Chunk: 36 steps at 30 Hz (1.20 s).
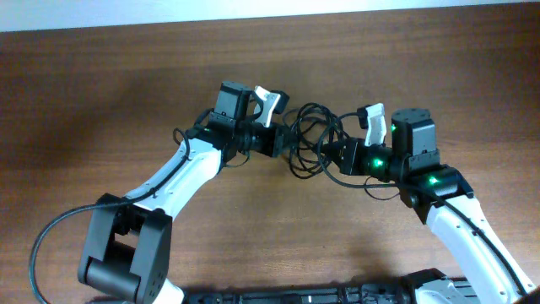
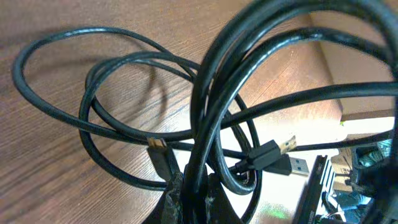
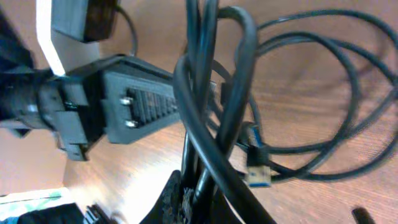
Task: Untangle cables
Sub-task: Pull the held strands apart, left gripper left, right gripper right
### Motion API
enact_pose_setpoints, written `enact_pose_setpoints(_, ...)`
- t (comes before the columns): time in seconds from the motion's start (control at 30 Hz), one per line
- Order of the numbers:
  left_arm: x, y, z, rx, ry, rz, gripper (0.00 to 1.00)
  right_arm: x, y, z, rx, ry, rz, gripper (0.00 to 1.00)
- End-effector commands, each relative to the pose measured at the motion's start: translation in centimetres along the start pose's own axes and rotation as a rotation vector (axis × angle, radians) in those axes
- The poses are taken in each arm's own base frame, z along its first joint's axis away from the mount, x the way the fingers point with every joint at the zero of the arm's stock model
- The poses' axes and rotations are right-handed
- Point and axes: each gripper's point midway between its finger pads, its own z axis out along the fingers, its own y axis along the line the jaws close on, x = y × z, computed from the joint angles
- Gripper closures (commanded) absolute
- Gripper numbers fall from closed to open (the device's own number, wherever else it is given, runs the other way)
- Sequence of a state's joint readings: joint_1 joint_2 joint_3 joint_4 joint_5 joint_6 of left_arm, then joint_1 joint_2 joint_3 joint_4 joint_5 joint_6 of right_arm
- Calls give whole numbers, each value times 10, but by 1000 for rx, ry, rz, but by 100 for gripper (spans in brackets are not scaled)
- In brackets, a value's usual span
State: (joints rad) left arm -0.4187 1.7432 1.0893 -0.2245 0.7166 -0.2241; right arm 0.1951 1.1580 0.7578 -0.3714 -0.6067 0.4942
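Observation:
My right gripper and my left gripper have the loops hanging bunched between them, so I need to move my right gripper away from my left gripper, to the right in the overhead view, and then open it.
The cables (image 1: 310,139) are a tangle of thin black cords hanging in loops between my two grippers above the wooden table. My left gripper (image 1: 285,142) is shut on a bunch of strands at the tangle's left side; in the left wrist view the cables (image 2: 211,112) rise from its jaws (image 2: 198,199), with USB plugs (image 2: 292,163) dangling. My right gripper (image 1: 331,154) is shut on strands at the right side; in the right wrist view the cables (image 3: 211,124) run up from its jaws (image 3: 193,199), and a blue-tipped USB plug (image 3: 256,168) hangs beside them.
The wooden table (image 1: 126,84) spreads around both arms. A thick black arm wire (image 1: 51,236) loops by the left arm's base. The left arm's gripper body (image 3: 124,102) shows close in the right wrist view. A dark rail (image 1: 337,295) runs along the front edge.

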Motion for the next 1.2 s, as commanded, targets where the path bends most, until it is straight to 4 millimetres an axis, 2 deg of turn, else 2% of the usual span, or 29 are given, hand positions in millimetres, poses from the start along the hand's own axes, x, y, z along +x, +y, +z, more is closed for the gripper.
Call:
enact_pose_setpoints(0.0, 0, 8, -4, -19, 3, -6, 100, -2, -25, -5, 158, -21, 26, 96)
enact_pose_setpoints(0.17, -7, 36, -23, -63, -32, -70, 100, 28, -103, -28, 586, 43, 97, 96)
enact_pose_setpoints(0.27, -6, 56, -38, -97, -41, -132, 100, 37, -133, -42, 764, 73, 104, 96)
enact_pose_setpoints(0.37, -5, 78, -52, -151, -54, -181, 100, 40, -149, -46, 855, 90, 102, 96)
enact_pose_setpoints(0.5, -5, 107, -72, -236, -82, -225, 100, 46, -156, -42, 869, 125, 111, 96)
enact_pose_setpoints(0.6, -7, 128, -95, -269, -125, -272, 100, 45, -155, -42, 869, 123, 110, 96)
enact_pose_setpoints(0.7, -12, 139, -116, -289, -171, -299, 100, 40, -153, -43, 862, 98, 104, 96)
enact_pose_setpoints(0.77, -15, 140, -127, -296, -195, -301, 100, 29, -146, -46, 854, 59, 92, 96)
enact_pose_setpoints(0.87, -22, 137, -148, -316, -239, -273, 100, 2, -131, -60, 855, -41, 61, 96)
enact_pose_setpoints(1.0, -33, 127, -168, -330, -296, -240, 100, -35, -114, -92, 908, -206, 21, 96)
enact_pose_setpoints(1.07, -38, 118, -177, -333, -321, -217, 100, -46, -110, -106, 942, -271, 9, 96)
enact_pose_setpoints(1.1, -40, 114, -181, -334, -331, -206, 100, -49, -109, -112, 959, -297, 5, 95)
enact_pose_setpoints(1.17, -43, 107, -186, -334, -342, -192, 100, -50, -106, -115, 951, -310, 3, 83)
